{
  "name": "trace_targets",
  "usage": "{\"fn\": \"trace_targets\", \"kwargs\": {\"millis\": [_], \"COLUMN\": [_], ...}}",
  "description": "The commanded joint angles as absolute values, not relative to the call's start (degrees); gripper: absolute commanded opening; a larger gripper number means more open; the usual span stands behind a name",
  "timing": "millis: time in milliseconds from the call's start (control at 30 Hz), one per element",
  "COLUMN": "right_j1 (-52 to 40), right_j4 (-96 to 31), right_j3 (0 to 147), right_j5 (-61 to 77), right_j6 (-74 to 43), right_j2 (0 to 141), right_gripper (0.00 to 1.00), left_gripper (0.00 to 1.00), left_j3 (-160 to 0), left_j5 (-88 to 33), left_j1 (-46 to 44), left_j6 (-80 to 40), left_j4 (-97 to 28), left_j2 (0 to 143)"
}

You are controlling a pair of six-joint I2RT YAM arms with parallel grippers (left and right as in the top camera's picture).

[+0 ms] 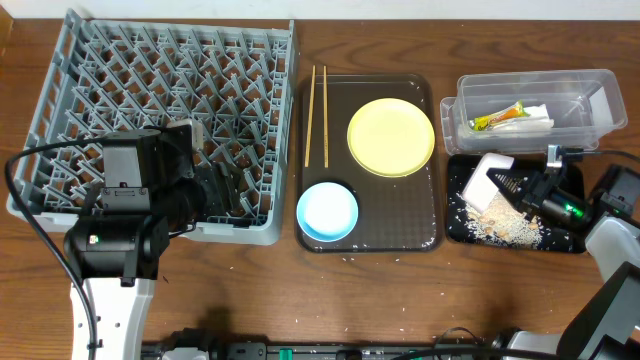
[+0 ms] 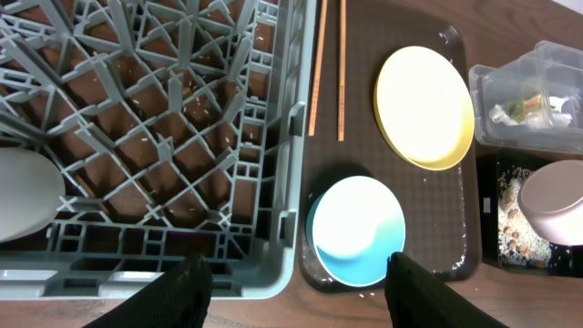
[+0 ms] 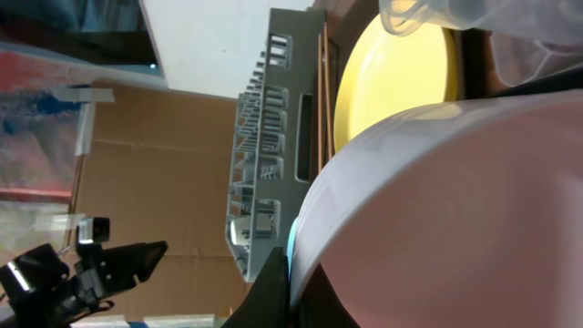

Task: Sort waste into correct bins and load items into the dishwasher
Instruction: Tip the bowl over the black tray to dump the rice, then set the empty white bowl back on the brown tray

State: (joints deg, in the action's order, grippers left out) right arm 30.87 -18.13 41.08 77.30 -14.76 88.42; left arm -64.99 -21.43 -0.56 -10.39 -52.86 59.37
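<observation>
I need to swing my right gripper left in the overhead view next, level the white bowl point(image 1: 487, 183) and lower it to release on the brown tray's near corner point(image 1: 402, 211), which is bare.
The grey dishwasher rack point(image 1: 160, 110) fills the left. My left gripper point(image 2: 296, 296) hangs open and empty above its front right corner, next to the light blue bowl point(image 2: 357, 228). A white cup point(image 2: 23, 193) lies in the rack. The bowl, a yellow plate point(image 1: 391, 137) and two chopsticks point(image 1: 316, 115) rest on the brown tray point(image 1: 420, 230). My right gripper point(image 3: 291, 292) is shut on the rim of the white bowl point(image 1: 487, 183), tilted over the black tray point(image 1: 570, 240), where beige crumbs point(image 1: 505, 225) lie. The clear tub point(image 1: 590, 90) holds the sachet point(image 1: 497, 120) and the white wrapper point(image 1: 532, 120).
Stray crumbs dot the wooden table point(image 1: 400, 300) in front of the brown tray. The left arm's black cable point(image 1: 40, 240) loops beside the rack's front left corner. The clear tub and black tray sit close together at the right edge.
</observation>
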Motion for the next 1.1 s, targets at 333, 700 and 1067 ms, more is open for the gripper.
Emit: {"fn": "trace_targets", "kwargs": {"millis": [333, 700, 1067], "right_j1": [9.47, -30.11, -36.38], "right_j4": [-21.34, -29.95, -26.7], "right_j3": [41.43, 41.43, 42.81], "right_j5": [56.07, 2.98, -2.96], "right_j6": [-14.09, -15.9, -15.81], "right_j2": [68.95, 69.25, 76.88], "right_gripper": [0.01, 0.01, 0.32], "left_gripper": [0.62, 0.62, 0.62], "left_j3": [-66.35, -66.35, -66.35], "left_j5": [-20.93, -20.93, -20.97], "left_j1": [-0.8, -0.8, -0.8], "left_j6": [-10.72, -11.46, -11.46], "left_j4": [-51.51, -50.87, -50.92], "left_j2": [59.46, 59.46, 59.46]}}
